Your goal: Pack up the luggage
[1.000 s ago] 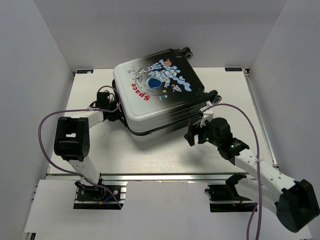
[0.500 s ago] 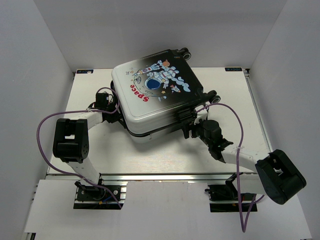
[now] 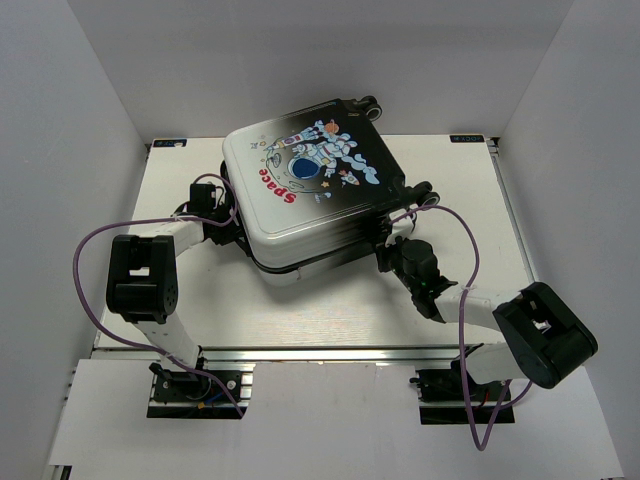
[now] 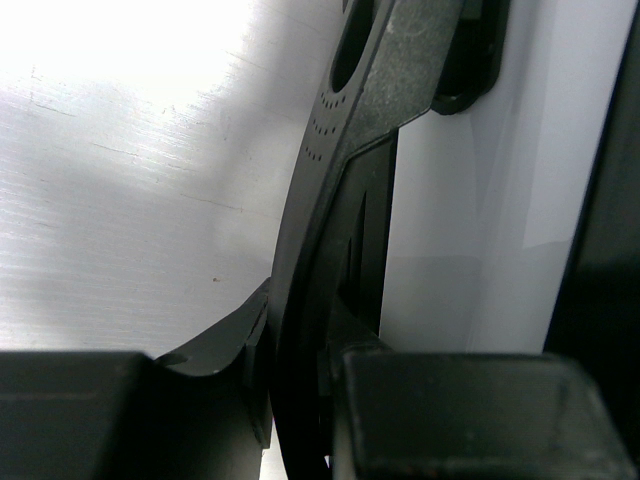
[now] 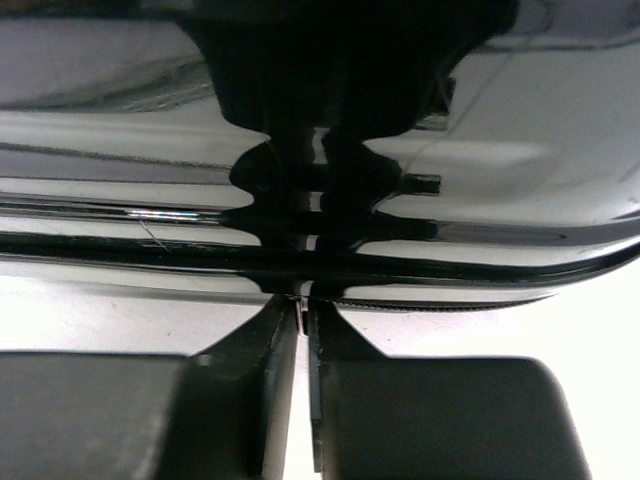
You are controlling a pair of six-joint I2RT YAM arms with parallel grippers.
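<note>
My left gripper is to swing the black handle [image 4: 345,190] outward toward the far edge of the table next and let go of it there, because the luggage lies at a slant with its wheel end farther out.
The luggage [image 3: 310,190] lies flat and closed on the table, its astronaut print and red "Space" word facing up and its black wheels at the far right. My left gripper [image 3: 228,228] is at its left side, shut on a black handle [image 4: 345,190] that runs up between the fingers [image 4: 300,370]. My right gripper [image 3: 386,243] is against the near right edge. In the right wrist view its jaws [image 5: 303,318] are pinched together on a thin zipper pull at the zipper seam [image 5: 450,298] under the glossy shell [image 5: 120,130].
The white table [image 3: 330,310] has a metal rail along its near edge [image 3: 330,350]. White walls enclose the left, back and right. Purple cables [image 3: 90,260] loop from both arms.
My right gripper moved in to the luggage's near right edge and closed from wide open. Its arm folded, elbow swinging left. The luggage shifted slightly left. The left gripper kept its hold.
</note>
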